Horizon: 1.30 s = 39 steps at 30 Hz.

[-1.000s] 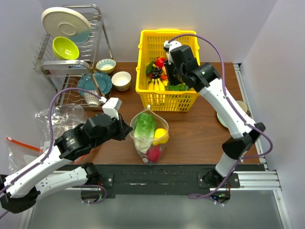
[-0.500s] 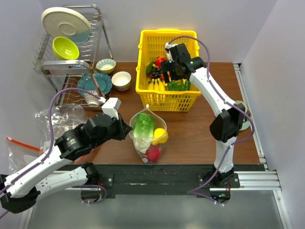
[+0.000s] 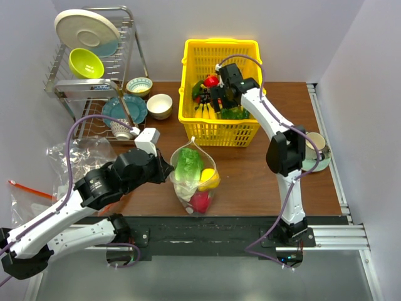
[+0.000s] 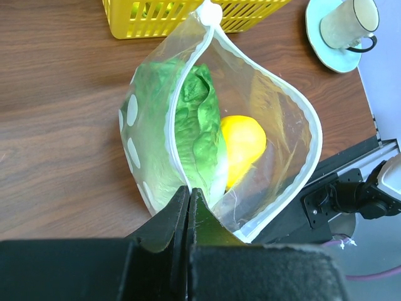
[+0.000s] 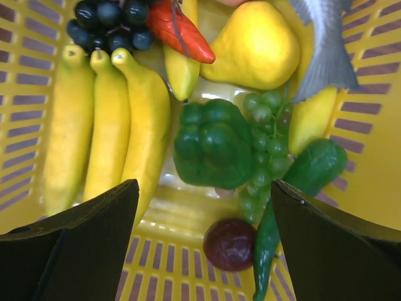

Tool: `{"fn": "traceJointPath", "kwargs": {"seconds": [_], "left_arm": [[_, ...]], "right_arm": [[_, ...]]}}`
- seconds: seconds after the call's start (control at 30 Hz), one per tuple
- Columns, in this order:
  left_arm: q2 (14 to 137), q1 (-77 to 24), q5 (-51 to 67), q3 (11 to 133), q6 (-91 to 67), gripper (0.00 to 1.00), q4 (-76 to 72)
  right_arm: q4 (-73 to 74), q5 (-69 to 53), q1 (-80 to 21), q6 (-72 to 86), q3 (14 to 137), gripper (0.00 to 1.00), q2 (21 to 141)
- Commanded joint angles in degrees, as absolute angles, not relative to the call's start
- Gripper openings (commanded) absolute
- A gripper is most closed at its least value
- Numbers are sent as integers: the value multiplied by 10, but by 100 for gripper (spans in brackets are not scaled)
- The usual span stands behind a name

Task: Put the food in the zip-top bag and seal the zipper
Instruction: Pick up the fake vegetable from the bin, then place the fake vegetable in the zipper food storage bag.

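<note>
The pepper lies below the robot's right gripper, lined up between its open fingers, so the gripper will next come down until they straddle the rounded sides of the green pepper (image 5: 213,143), then close.
The white-dotted zip-top bag (image 3: 195,179) lies on the brown table in front of the yellow basket (image 3: 219,135), its mouth gaping. Inside it are green lettuce (image 4: 197,125), a yellow piece (image 4: 243,144) and a red piece (image 3: 202,200). My left gripper (image 4: 188,191) is shut on the near edge of the zipper (image 4: 313,144). My right gripper (image 5: 203,188) hangs open inside the basket with nothing between its fingers. Just beyond its fingertips lie a green pepper (image 5: 213,143), bananas (image 5: 109,125), green grapes (image 5: 266,132) and a dark red round fruit (image 5: 229,243).
The basket also holds a yellow pear (image 5: 254,44), black grapes (image 5: 113,22), a red chili (image 5: 178,31) and a green chili (image 5: 266,251). A dish rack (image 3: 94,75) with bowls stands back left. Plain clear bags (image 3: 75,153) lie at the left; a cup on a saucer (image 3: 313,150) sits right.
My right gripper has reached further over and down into the basket, and its jaws have spread wide. The left gripper and the bag have stayed put.
</note>
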<state>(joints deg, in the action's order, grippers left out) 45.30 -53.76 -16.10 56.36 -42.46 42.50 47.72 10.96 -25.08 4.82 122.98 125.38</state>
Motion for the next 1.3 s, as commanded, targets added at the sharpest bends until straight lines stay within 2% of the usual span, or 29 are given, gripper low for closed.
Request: {"fn": "traceJointPath", "kwargs": {"seconds": [0.0, 0.27, 0.37, 0.57, 0.63, 0.8, 1.03, 1.27], "left_arm": [[453, -536, -170, 582, -429, 0, 402], [460, -536, -167, 576, -429, 0, 389], [468, -536, -165, 580, -422, 0, 389], [475, -536, -158, 578, -420, 0, 387], [475, -536, -154, 577, -420, 0, 385], [465, -536, -156, 575, -422, 0, 384], [468, -537, -155, 565, -421, 0, 371], [477, -536, -142, 568, -417, 0, 359]], "right_arm": [[461, 119, -245, 24, 1284, 90, 1297], [460, 171, -236, 11, 1308, 90, 1349], [465, 182, -236, 8, 1303, 86, 1356], [433, 156, -236, 12, 1248, 52, 1295], [417, 149, -236, 12, 1236, 44, 1275], [450, 107, -236, 8, 1269, 38, 1224], [467, 45, -236, 7, 1263, 38, 1121], [421, -132, -236, 72, 1193, 36, 988]]}}
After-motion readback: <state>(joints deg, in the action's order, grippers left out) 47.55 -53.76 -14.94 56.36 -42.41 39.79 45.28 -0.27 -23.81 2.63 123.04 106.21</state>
